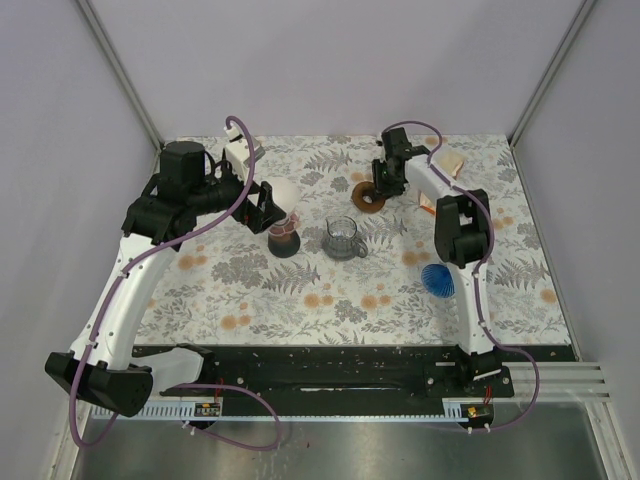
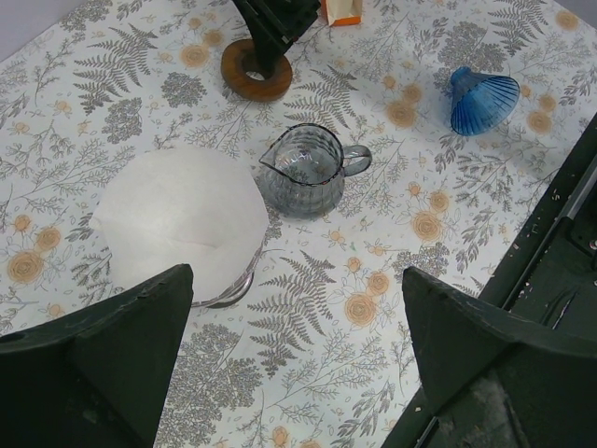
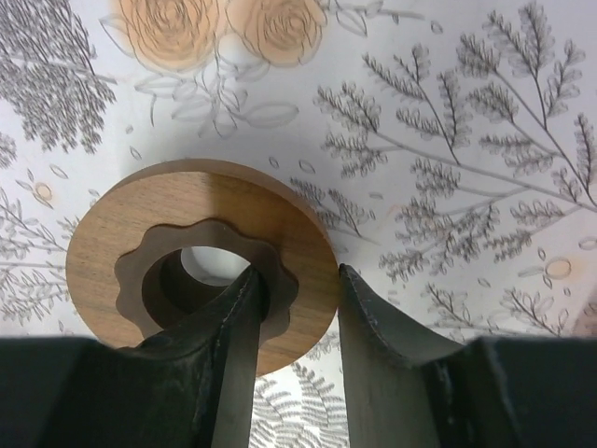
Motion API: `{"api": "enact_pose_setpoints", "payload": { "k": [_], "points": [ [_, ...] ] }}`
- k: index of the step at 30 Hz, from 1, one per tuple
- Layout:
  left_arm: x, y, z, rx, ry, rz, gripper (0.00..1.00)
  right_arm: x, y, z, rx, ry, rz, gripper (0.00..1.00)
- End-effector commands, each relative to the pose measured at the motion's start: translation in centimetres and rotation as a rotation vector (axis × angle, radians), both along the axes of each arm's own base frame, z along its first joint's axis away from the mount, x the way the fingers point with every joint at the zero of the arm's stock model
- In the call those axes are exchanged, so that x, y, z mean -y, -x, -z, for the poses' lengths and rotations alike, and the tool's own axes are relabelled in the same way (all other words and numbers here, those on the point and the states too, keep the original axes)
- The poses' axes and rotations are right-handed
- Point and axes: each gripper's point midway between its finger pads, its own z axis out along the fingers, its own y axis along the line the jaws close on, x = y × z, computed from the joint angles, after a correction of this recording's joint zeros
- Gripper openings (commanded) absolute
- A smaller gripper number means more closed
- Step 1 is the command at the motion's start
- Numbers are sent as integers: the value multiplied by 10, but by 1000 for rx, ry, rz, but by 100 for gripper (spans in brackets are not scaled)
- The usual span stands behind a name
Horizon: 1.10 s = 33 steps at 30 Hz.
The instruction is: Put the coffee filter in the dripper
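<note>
My right gripper should raise the ring, take it back and to the gripper's left in the top view to the pitcher's uncovered mouth (image 1: 342, 227), lower and release it.
The white coffee filter (image 1: 284, 194) (image 2: 182, 219) stands opened on a glass rim (image 2: 229, 291) over a dark base (image 1: 285, 243), left of centre. A blue ribbed glass cone (image 1: 438, 280) (image 2: 483, 98), dripper-shaped, lies on its side at the right, apart from both arms. My left gripper (image 1: 262, 205) (image 2: 298, 355) hangs open beside the filter, nothing between its fingers. My right gripper (image 1: 383, 185) (image 3: 298, 275) is at the back on a wooden ring (image 1: 370, 198) (image 3: 201, 261). One finger is in the hole, the other against the outer edge.
A clear glass pitcher (image 1: 343, 238) (image 2: 303, 173) stands mid-table between filter and ring. An orange-and-white box (image 1: 450, 163) lies at the back right, a white object (image 1: 240, 152) at the back left. Enclosure walls bound three sides; a black rail (image 1: 330, 365) runs along the near edge.
</note>
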Motion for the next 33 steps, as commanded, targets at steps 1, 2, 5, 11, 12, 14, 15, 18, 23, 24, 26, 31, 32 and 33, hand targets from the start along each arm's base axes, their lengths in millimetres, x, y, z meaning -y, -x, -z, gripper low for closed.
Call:
{"api": "enact_pose_setpoints", "payload": {
  "k": [1,2,5,11,12,14,15,18,23,24,26,31,32,33],
  "points": [
    [-4,0,-33,113,18,-11,97,4,1,-74,142,21,-9,0],
    [-5,0,-32,113,16,-12,97,6,2,-80,155,22,-8,0],
    [-5,1,-32,117,14,-13,97,12,6,-107,208,35,5,0],
    [-6,0,-32,121,10,-15,97,14,22,-152,274,18,-13,0],
    [-7,0,-32,122,9,-16,97,12,27,-159,282,14,-26,0],
    [-7,-1,-31,120,9,-18,97,1,42,-166,277,0,-83,0],
    [-7,0,-33,123,10,-16,97,-8,52,-171,280,-1,-135,0],
    [-7,-1,-33,123,9,-17,97,-33,82,-168,263,28,-275,0],
    [-8,-2,-33,125,9,-22,97,-62,120,-148,190,83,-418,0],
    [-8,-2,-33,124,10,-23,97,-65,125,-143,171,95,-435,0],
    [-9,-2,-34,126,10,-26,97,-73,134,-134,146,112,-474,0],
    [-10,-2,-33,124,10,-31,97,-79,134,-119,119,154,-496,0],
    [-10,-1,-34,125,11,-30,97,-81,133,-116,115,155,-498,0],
    [-11,-2,-33,124,9,-34,97,-83,133,-116,116,153,-501,0]
  ]
}}
